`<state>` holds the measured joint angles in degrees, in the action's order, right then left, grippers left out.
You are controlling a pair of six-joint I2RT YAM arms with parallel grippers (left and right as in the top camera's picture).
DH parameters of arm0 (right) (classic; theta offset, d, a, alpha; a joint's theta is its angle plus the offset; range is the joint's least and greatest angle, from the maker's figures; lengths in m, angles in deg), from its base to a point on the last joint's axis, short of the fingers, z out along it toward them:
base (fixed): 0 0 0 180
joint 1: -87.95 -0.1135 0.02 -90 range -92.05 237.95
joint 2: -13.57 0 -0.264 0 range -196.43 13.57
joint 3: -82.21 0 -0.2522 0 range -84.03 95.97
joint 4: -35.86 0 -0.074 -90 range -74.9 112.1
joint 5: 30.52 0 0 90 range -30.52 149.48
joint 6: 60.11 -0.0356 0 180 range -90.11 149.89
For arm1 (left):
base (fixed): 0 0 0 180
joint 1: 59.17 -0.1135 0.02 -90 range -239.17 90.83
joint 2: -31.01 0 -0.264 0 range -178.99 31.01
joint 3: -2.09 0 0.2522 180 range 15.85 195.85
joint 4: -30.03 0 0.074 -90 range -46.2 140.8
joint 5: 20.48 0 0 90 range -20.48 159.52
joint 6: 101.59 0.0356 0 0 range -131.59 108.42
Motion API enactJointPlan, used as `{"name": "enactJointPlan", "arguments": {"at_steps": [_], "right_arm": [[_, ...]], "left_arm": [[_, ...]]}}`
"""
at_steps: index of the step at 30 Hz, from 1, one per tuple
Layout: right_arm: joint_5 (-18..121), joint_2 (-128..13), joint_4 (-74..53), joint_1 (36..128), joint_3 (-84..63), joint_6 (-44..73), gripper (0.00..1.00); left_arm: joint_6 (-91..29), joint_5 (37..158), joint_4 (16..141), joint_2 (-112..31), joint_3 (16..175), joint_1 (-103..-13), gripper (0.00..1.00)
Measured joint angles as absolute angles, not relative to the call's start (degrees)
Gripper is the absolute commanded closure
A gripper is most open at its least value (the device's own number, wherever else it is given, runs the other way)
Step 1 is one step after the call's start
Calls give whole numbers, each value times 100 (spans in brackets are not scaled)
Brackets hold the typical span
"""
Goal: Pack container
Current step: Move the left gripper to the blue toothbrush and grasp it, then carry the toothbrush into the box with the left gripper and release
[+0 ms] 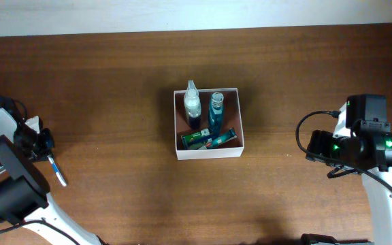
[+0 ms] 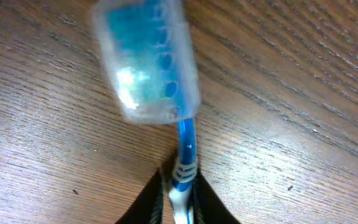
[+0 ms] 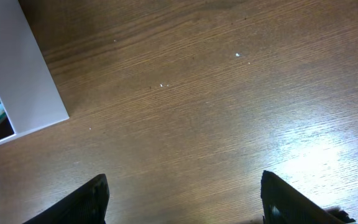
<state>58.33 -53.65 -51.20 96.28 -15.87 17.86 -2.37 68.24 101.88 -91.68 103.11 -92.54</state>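
Observation:
My left gripper moves up and across to the container next, then down over the green and teal tubes to let go of the toothbrush. Bottles crowd the container's far side.
The container, a square white-walled box, stands mid-table. In it are a clear bottle, a teal bottle and green and teal tubes. My left gripper is far left of the container, shut on a blue-and-white toothbrush. In the left wrist view the fingers pinch the handle, and a clear cap covers the head, close over the wood. My right gripper is open and empty, right of the container's white wall.
The brown wooden table runs to a pale wall strip at the back. The right arm with its cable sits at the right edge, and the left arm's base at the lower left.

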Motion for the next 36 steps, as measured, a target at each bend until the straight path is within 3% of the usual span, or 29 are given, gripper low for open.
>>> {"name": "enactJointPlan", "arguments": {"at_steps": [6, 17, 21, 25, 30, 36], "right_arm": [[5833, -5365, -5118, 9628, -1587, 1790, 29], [5833, -5365, -5120, 9628, -1587, 1790, 29], [5833, -5365, -5120, 9628, -1587, 1790, 29], [5835, -5365, -5118, 9631, -1587, 1790, 29], [5833, -5365, -5118, 9628, -1587, 1786, 29], [5838, -5365, -5118, 9628, -1587, 1786, 29]], "left_arm": [[-244, 6830, 10195, -9168, 10311, -9254, 99], [-244, 7447, 10203, -9079, 10307, -9167, 100], [-246, 7748, 10201, -8418, 10290, -8821, 100], [-246, 7945, 10175, -7153, 10296, -8082, 100], [-135, 8074, 10210, -5859, 10309, -6515, 100], [523, 8168, 10324, -5431, 10309, -4459, 99]]}}
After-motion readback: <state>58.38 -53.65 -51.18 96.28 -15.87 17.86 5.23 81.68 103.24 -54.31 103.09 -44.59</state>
